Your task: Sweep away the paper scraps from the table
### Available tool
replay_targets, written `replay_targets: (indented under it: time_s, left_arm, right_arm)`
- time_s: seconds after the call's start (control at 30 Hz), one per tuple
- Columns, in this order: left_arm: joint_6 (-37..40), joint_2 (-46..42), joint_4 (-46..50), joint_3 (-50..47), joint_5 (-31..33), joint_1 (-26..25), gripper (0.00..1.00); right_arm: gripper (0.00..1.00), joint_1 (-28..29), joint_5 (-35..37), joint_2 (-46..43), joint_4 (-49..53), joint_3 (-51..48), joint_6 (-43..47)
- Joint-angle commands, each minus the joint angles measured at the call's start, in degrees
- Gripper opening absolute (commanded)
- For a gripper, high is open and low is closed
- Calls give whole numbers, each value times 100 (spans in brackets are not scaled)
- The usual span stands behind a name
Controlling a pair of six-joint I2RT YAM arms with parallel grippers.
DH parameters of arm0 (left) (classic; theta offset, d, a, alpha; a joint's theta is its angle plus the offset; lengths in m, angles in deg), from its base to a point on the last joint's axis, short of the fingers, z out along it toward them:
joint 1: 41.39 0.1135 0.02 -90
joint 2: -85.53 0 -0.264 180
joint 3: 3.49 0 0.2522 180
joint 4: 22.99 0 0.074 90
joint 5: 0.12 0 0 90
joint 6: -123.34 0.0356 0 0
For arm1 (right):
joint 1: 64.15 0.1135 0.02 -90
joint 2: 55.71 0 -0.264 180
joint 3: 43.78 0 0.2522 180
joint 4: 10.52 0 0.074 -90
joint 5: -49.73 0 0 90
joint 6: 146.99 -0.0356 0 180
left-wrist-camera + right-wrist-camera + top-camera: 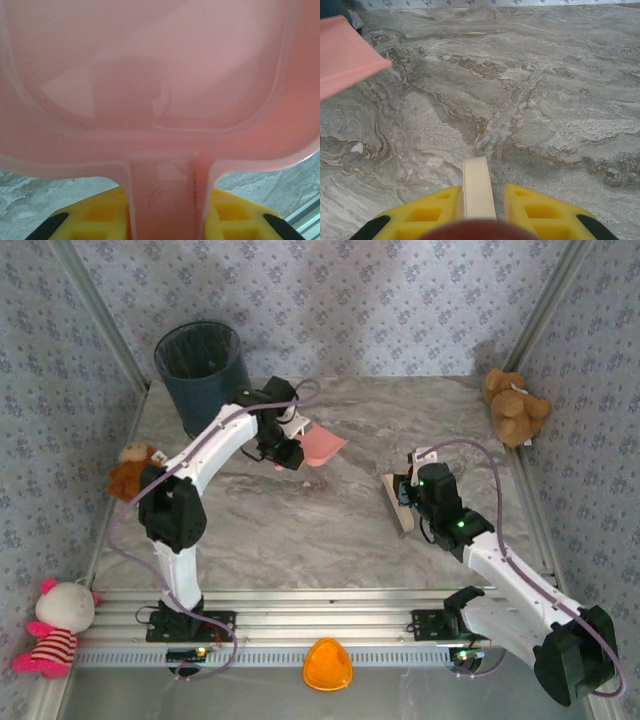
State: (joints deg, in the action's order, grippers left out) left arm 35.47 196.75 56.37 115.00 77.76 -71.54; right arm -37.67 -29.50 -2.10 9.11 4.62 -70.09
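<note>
The left gripper lowers toward the brush next and sets the dustpan (323,445) on the open marble table below it to release the dustpan's handle.
My left gripper (290,447) is shut on the handle of a pink dustpan (323,445), held above the table (300,530) just right of the bin. In the left wrist view the dustpan (160,75) spreads across the frame, its handle clamped between the yellow fingers (95,220). My right gripper (408,498) hovers over the table's right half, shut on a cream brush (396,505). From the right wrist, the brush (478,185) juts forward between the fingers (540,210) over bare marble (545,100), with the dustpan's corner (345,52) at the upper left. The paper scraps are out of view.
A dark waste bin (200,375) stands at the back left corner. Teddy bears sit at the back right (515,405) and at the left edge (130,470). A pink-and-white plush (55,625) and an orange object (329,665) lie by the ribbed rail (320,615).
</note>
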Motion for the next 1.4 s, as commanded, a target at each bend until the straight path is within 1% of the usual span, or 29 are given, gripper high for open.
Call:
replay_targets:
  time_s: [0.0, 0.47, 0.63, 0.97, 1.23, 1.37]
  left_arm:
    - [56, 154, -124, -98, 144, -134, 0]
    - [123, 764, -595, -383, 15, -425, 0]
    - [113, 915, -772, -428, -50, -449, 0]
    - [115, 1200, -865, -505, 51, -465, 0]
    - [130, 1207, -915, -629, 218, -474, 14]
    - [160, 1238, -867, -628, 256, -477, 18]
  right_arm:
    - [0, -38, 118, -137, -15, 39, -34]
    - [0, -57, 172, -189, -23, -18, -43]
    - [0, -67, 176, -210, -16, -27, -43]
    - [0, -94, 189, -272, 24, -71, -61]
    - [0, -125, 189, -299, 17, -97, -87]
    - [0, -141, 181, -298, 8, -98, -96]
